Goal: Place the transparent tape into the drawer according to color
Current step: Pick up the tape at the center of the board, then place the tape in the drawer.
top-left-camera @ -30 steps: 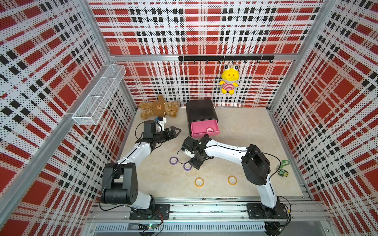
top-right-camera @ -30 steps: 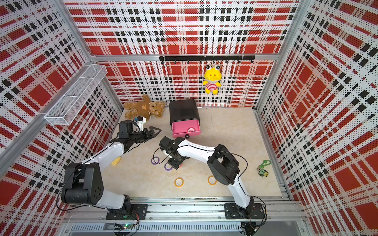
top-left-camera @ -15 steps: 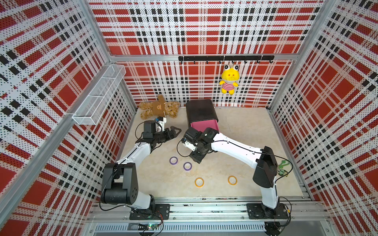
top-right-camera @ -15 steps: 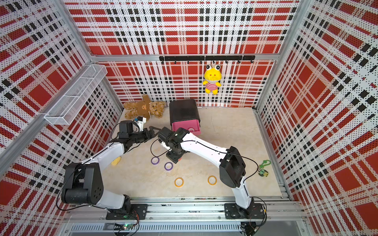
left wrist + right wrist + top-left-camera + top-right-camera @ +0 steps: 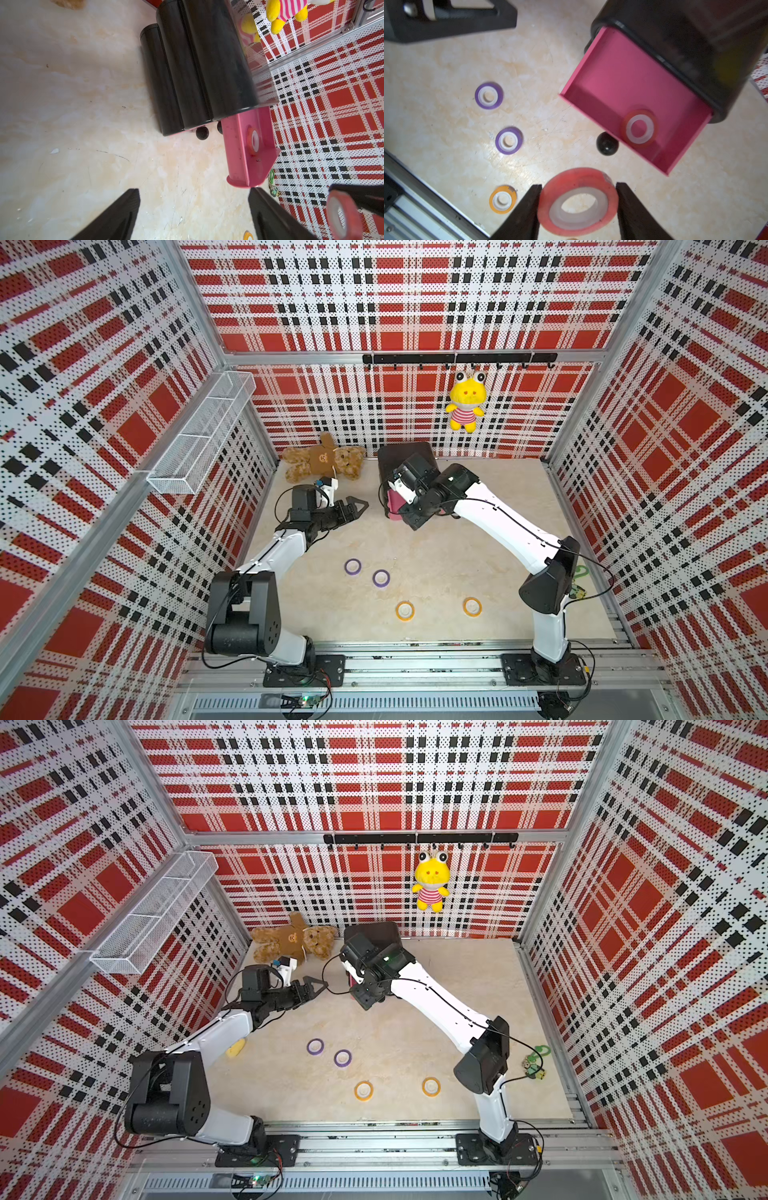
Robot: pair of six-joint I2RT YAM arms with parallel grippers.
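Note:
My right gripper should next move outward and down into the open pink drawer and let go of the red tape ring there, because a matching red ring is already inside.
My right gripper point(image 5: 578, 186) is shut on a red tape ring point(image 5: 577, 199), held in the air just in front of the drawer chest point(image 5: 405, 454). The chest's pink top drawer point(image 5: 623, 68) is pulled open, and another red tape ring point(image 5: 640, 128) lies flat inside it. Two purple rings point(image 5: 353, 567) point(image 5: 381, 578) and two orange rings point(image 5: 404, 610) point(image 5: 472, 606) lie on the floor nearer the front. My left gripper point(image 5: 192, 190) hovers open and empty to the left of the chest, and the held ring point(image 5: 340, 216) shows in its wrist view.
A teddy bear point(image 5: 322, 458) lies at the back left beside the chest. On the back wall hangs a yellow plush point(image 5: 465, 402), and a wire basket point(image 5: 203, 439) is on the left wall. A green trinket point(image 5: 579, 572) sits by the right wall and a small yellow object point(image 5: 235, 1048) under the left arm.
The right arm has risen from the floor near the purple rings and swung back to the open drawer with the red ring. The left arm has not moved.

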